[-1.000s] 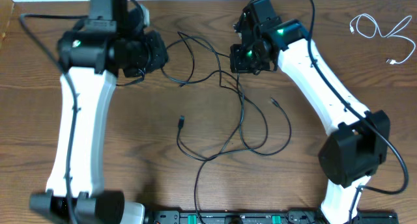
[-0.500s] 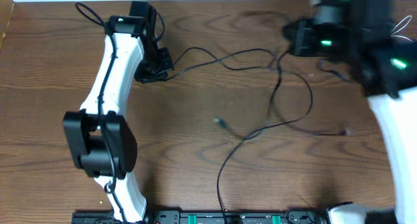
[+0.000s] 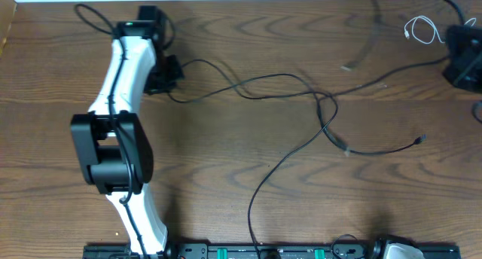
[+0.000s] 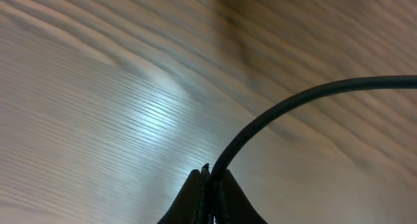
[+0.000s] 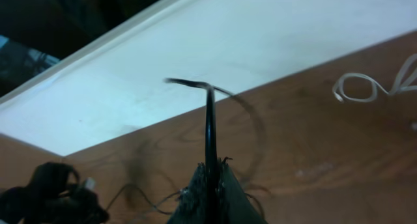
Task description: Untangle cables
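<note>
The black cable held by my right gripper is being pulled out of the crossing, so my right gripper will next go to the right in the overhead view and release the black cable [image 3: 279,77] past the white cable.
The long black cable [image 3: 279,77] stretches from the left gripper [image 3: 167,77] across the middle of the table. It crosses itself in a small loop near the centre right, and one strand runs down to the front edge. In the left wrist view the left gripper [image 4: 212,177] is shut on this black cable [image 4: 293,100], which arcs away to the right. In its own view the right gripper [image 5: 212,175] is shut on the black cable [image 5: 210,126], which rises straight up from its tips. The white cable [image 3: 422,29] lies coiled at the back right, apart from the black one.
The white left arm [image 3: 124,71] stretches along the table's left side, with its dark joint [image 3: 113,150] in the middle. The right arm's dark body [image 3: 463,59] sits at the far right edge. A black rail [image 3: 263,251] lines the front edge. A white strip [image 5: 260,42] borders the back.
The right arm has swung far to the right and the left gripper slightly to the left. The black cable's tangle has been drawn out into a long line with one small loop.
</note>
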Motion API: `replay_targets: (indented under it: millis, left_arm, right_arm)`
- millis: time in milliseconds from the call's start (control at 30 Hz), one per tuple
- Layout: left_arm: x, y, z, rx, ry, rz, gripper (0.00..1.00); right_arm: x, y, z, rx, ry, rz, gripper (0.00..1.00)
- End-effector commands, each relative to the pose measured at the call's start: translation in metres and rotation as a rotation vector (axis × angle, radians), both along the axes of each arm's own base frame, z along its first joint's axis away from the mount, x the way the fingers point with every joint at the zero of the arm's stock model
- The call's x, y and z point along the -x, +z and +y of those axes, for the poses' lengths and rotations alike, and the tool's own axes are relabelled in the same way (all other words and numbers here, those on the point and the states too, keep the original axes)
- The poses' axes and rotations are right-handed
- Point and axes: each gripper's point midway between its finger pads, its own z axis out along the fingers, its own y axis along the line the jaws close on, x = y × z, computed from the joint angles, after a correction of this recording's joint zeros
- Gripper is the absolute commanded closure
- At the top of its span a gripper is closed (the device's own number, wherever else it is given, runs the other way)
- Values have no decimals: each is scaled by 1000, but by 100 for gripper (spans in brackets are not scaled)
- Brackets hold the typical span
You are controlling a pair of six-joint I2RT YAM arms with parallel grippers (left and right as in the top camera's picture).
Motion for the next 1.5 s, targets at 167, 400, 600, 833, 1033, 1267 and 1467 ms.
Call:
replay_targets:
  millis: [167, 400, 600, 833, 1033, 1267, 1467]
  left_arm:
    - [6, -5, 89, -63, 215, -7, 92]
    - [18, -4, 145, -66, 359, -27, 92]
    - [31, -4, 185, -76, 455, -40, 92]
    - [66, -4, 241, -81, 717, -40, 92]
    - [76, -4, 253, -33, 769, -50, 92]
    - [66, -4, 240, -33, 727, -50, 92]
    - [37, -3, 198, 104, 558, -90, 93]
  right_arm:
    - [2, -4, -21, -4, -15, 20, 99]
    - [-3, -17, -28, -6, -23, 66, 99]
    - [-9, -40, -32, -5, -13, 154, 99]
    - [-14, -69, -75, -9, -156, 267, 99]
    - [-14, -80, -113, -79, -230, 289, 99]
    - [-17, -83, -103, -96, -128, 284, 99]
    - [-22, -77, -105, -75, -126, 253, 99]
